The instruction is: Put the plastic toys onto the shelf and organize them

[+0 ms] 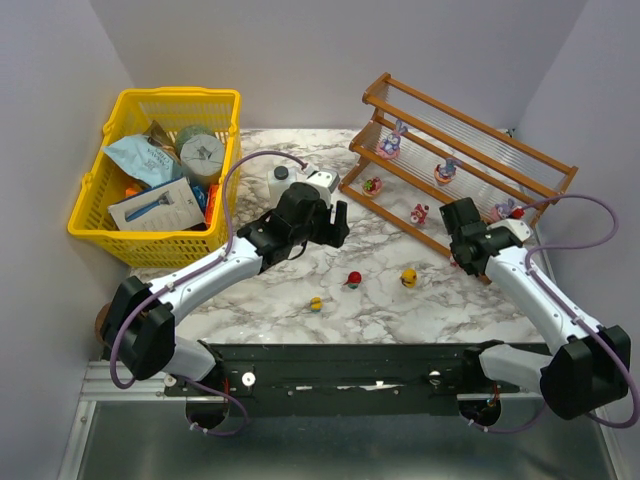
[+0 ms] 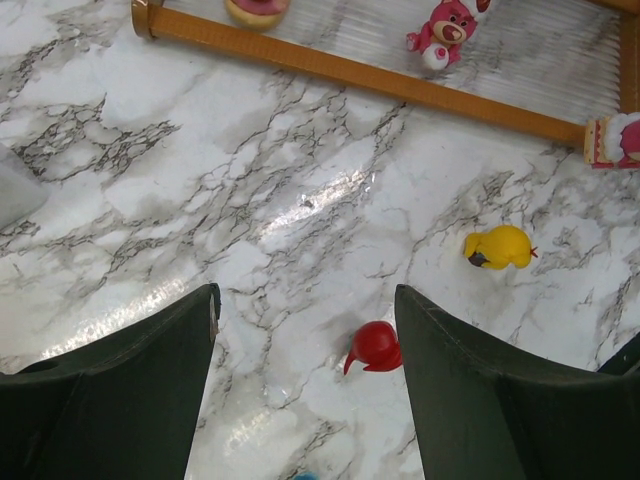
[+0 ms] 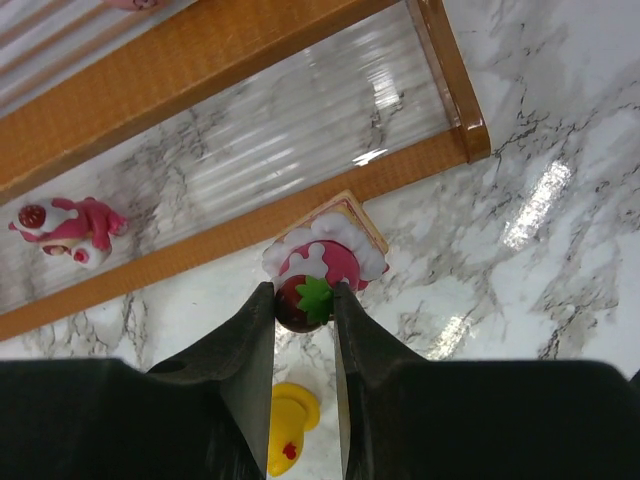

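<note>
I should next carry the cake toy in my right gripper outward over the shelf's lower bar point(image 3: 230, 235) to release it, as the bottom panel's bare end point(image 3: 360, 112) lies past that bar.
The shelf point(image 1: 460, 165) stands at the back right with several toys on its ribbed panels, among them two purple bunnies point(image 1: 391, 141) and a pink bear point(image 3: 70, 228). My right gripper point(image 3: 303, 295) is shut on the strawberry top of a pink cake toy point(image 3: 325, 262), just in front of the shelf's lower rail point(image 3: 230, 235). In the top view the right gripper point(image 1: 460, 250) hides this toy. My left gripper point(image 2: 306, 292) is open and empty above the table, with a red toy point(image 2: 375, 347) near its right finger. A yellow toy point(image 2: 498, 247) lies further right.
A yellow mesh basket point(image 1: 175, 96) full of items stands at the back left. A white bottle with a black cap point(image 1: 281, 180) stands beside the left gripper point(image 1: 337, 222). A small yellow-and-blue toy point(image 1: 316, 303) lies near the front of the marble table point(image 1: 260, 300).
</note>
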Controlling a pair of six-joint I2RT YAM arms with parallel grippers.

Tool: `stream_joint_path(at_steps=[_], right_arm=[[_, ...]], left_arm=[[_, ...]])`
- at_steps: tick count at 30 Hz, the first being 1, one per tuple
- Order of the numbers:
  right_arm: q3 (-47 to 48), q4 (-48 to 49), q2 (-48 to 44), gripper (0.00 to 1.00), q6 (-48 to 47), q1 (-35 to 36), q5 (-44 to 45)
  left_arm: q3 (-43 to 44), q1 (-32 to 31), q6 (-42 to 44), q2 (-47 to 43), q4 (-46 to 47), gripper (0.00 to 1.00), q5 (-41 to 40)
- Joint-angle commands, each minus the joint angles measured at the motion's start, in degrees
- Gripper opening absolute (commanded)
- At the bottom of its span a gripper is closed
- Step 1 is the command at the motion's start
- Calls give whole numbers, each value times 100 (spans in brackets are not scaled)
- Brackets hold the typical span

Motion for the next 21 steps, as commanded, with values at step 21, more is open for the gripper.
stream_joint_path(at_steps=[21], right_arm=[[-1127, 1966, -497, 1, 71, -653, 674]], left_arm=[[-231, 62, -65, -198, -38, 79, 84]])
